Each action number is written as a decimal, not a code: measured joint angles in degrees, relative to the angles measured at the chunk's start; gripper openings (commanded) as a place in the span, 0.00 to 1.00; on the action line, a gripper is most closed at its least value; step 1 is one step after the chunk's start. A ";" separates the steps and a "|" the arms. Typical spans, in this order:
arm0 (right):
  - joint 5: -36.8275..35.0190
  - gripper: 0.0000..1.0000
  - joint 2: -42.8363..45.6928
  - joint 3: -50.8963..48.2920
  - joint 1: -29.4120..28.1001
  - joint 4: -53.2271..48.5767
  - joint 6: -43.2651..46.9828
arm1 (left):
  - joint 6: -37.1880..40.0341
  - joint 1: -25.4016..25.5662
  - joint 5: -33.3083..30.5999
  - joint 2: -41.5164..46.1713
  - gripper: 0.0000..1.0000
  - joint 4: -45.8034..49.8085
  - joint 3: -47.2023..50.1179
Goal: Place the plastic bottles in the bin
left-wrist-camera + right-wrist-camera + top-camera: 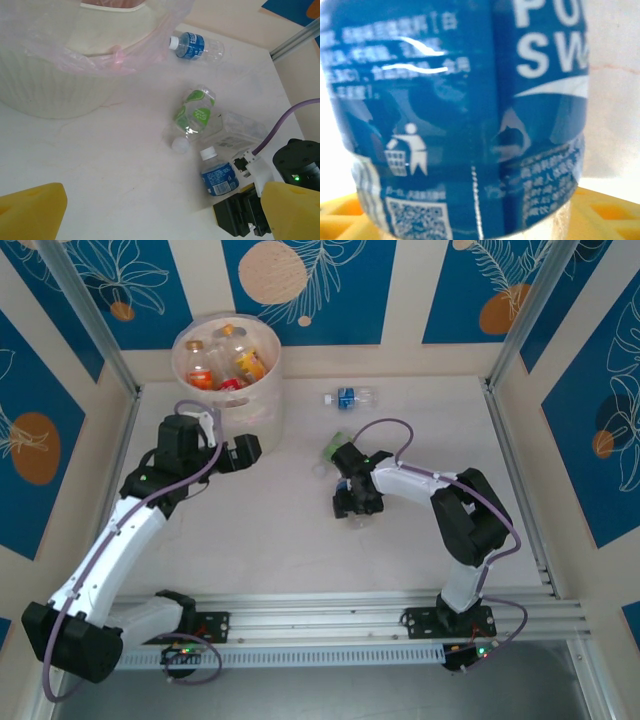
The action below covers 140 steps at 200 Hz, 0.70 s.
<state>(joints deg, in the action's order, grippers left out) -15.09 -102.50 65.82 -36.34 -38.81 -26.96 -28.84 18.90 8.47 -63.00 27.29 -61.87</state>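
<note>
The left gripper should next move away from the bin and across to the held bottle with the blue label, then close on its white cap, which the right gripper leaves free.
The bin stands at the back left with several plastic bottles inside; its ribbed wall and pink liner are in the left wrist view. My right gripper is mid-table, shut on a blue-label bottle with a white cap; the yellow fingers press its lower sides. A green-label bottle lies just behind it. Another blue-label bottle lies near the back wall. My left gripper hangs open beside the bin, nothing between its fingers.
Metal frame posts and patterned walls close in the table on three sides. A rail runs along the near edge by the arm bases. White tabletop stretches between the two arms.
</note>
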 measured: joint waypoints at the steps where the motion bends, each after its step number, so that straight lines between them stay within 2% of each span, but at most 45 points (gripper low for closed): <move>1: 0.00 0.65 0.04 -0.07 -0.04 0.20 -0.07 | -0.04 0.02 0.00 -0.04 1.00 -0.04 0.00; 50: -1.42 0.55 6.58 -3.63 -2.19 5.49 1.66 | -0.81 1.31 -0.22 -1.22 1.00 -1.51 0.00; 115: -2.10 0.53 24.65 -10.64 -5.88 17.49 6.62 | -0.87 7.23 -0.61 -5.20 1.00 -4.70 -0.76; 140: -2.03 0.53 29.00 -12.35 -6.03 22.34 7.45 | -0.87 9.70 -0.13 -8.07 1.00 -6.82 -2.82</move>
<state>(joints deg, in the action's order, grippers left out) -17.12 -73.49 53.47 -42.37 -16.47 -19.51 -29.71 28.60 8.34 -71.07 20.47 -64.69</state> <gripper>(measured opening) 0.570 0.999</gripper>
